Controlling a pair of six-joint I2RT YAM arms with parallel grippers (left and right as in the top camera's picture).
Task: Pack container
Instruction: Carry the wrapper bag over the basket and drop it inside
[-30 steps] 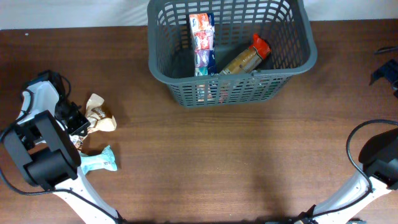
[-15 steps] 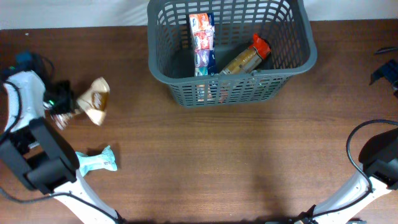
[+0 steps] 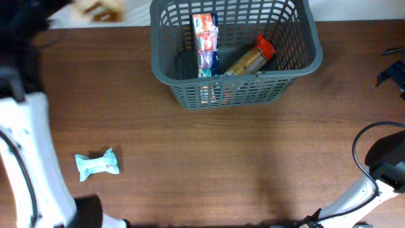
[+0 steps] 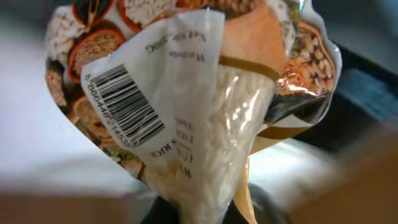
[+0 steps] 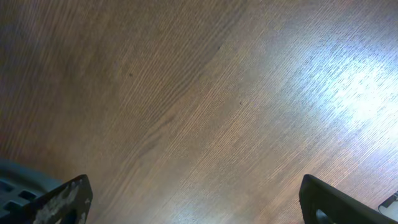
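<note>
My left gripper swings to the right in the overhead view and down over the container's brown packet next, since the bag (image 3: 98,9) of rice still hangs outside the container.
The dark grey slotted container (image 3: 235,92) stands at the back middle of the table. In it lie a red, white and blue packet (image 3: 205,44) and a brown packet with a red end (image 3: 250,59). My left gripper (image 4: 200,214) is shut on a clear bag of rice with a printed top and barcode (image 4: 205,112), raised high. In the overhead view the bag (image 3: 98,9) is a blur at the far left, left of the container. My right gripper (image 5: 199,202) is open and empty over bare wood. A corner of the container (image 5: 18,186) shows at its lower left.
A teal packet (image 3: 97,163) lies on the table at the front left. My left arm (image 3: 25,145) fills the left edge of the overhead view. The right arm (image 3: 383,161) and its cable sit at the right edge.
My left gripper has lifted the rice bag off the table and carried it up and towards the back, closer to the container. The teal packet and the right arm have not moved.
</note>
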